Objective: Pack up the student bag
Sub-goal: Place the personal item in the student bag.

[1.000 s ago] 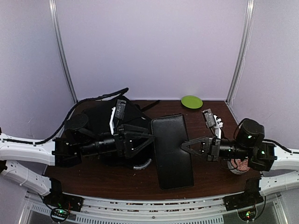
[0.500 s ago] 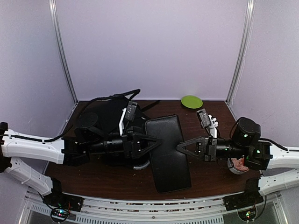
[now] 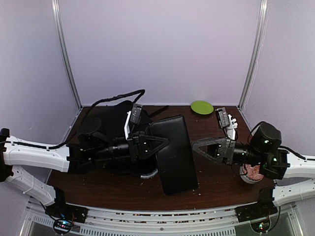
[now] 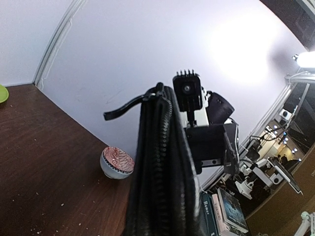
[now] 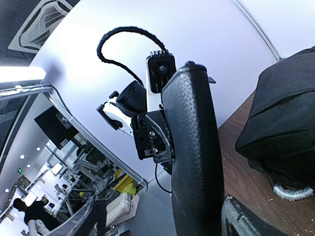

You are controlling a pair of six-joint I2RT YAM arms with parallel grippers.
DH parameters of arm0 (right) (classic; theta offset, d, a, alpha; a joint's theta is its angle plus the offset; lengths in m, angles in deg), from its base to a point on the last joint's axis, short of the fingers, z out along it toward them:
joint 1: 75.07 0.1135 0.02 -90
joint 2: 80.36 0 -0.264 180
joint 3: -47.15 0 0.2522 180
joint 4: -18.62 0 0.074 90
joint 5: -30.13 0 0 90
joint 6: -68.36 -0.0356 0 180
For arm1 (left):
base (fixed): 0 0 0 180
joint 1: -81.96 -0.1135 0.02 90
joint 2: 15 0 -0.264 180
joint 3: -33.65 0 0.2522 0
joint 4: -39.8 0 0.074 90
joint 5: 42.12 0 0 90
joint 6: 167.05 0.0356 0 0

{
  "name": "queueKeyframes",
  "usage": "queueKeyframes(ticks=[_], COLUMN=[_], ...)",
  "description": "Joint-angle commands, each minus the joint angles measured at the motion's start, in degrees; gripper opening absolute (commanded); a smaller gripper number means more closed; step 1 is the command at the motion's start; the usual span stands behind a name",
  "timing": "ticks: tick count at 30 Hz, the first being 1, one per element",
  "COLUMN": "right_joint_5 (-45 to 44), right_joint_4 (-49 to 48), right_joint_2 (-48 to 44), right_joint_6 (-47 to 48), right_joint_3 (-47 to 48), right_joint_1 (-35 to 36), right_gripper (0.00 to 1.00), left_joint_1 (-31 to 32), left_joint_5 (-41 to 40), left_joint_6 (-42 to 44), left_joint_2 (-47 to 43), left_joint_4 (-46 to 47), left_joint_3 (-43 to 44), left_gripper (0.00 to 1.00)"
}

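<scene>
My right gripper moves toward the case next, open fingers farther over the case's edge facing it, then closes, because the left gripper holds the case's opposite edge.
The student bag lies slumped at the back left of the table, partly under my left arm; the right wrist view has it as a black heap. A slim flat black case is held up in the air above mid-table. My left gripper is shut on its left edge. In the left wrist view the case's zipped edge fills the centre and hides my fingers. My right gripper is open at the case's right edge. Its fingers stand either side of the case, apart from it.
A patterned bowl sits at the right, under my right arm. A green plate lies at the back right near the wall. White walls close in the table on three sides.
My right gripper has let go of the case and opened. My left gripper has closed on the case's other edge, and the case has shifted a little to the left.
</scene>
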Motion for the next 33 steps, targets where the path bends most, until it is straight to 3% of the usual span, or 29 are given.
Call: queueKeyframes(ticks=[1,8,15,17,20,26,28,30,33], right_joint_5=[-1.94,-8.00,-11.28,-11.00,-10.99,-9.96,-10.05,-10.73,-13.68], right_joint_4=[-9.34,-15.45,-23.09,-25.90,-28.70,-31.97,-31.18,-27.98,-19.69], right_joint_2=[1.15,4.08,6.61,7.98,9.77,11.49,10.64,8.86,4.20], right_joint_6=[-4.46,-6.68,-10.11,-11.17,-12.45,-13.47,-12.90,-11.51,-7.41], right_joint_3=[-3.60,-7.39,-8.58,-8.43,-7.44,-5.91,-5.75,-5.62,-5.11], right_joint_1=[0.80,2.42,2.42,2.36,2.41,2.36,2.32,2.26,2.12], right_gripper=[0.83,0.86,0.83,0.77,0.59,0.33,0.25,0.23,0.24], left_joint_1=[-1.79,-3.16,-3.16,-3.16,-3.16,-3.16,-3.16,-3.28,-3.42], left_joint_5=[-5.29,-11.56,-15.10,-15.79,-16.54,-17.35,-17.38,-17.49,-20.08], left_joint_6=[-2.46,-7.15,-8.20,-8.93,-10.12,-11.70,-11.34,-9.94,-6.09], left_joint_2=[-3.23,-2.47,-0.91,-0.22,1.20,3.19,2.82,1.43,-5.87], left_joint_4=[14.95,28.66,34.87,35.04,36.34,35.95,33.79,30.43,17.42], left_joint_3=[-0.33,-2.90,-4.14,-4.07,-4.14,-4.11,-4.29,-5.04,-7.01], left_gripper=[0.00,0.00,0.00,0.00,0.00,0.00,0.14,0.52,0.90])
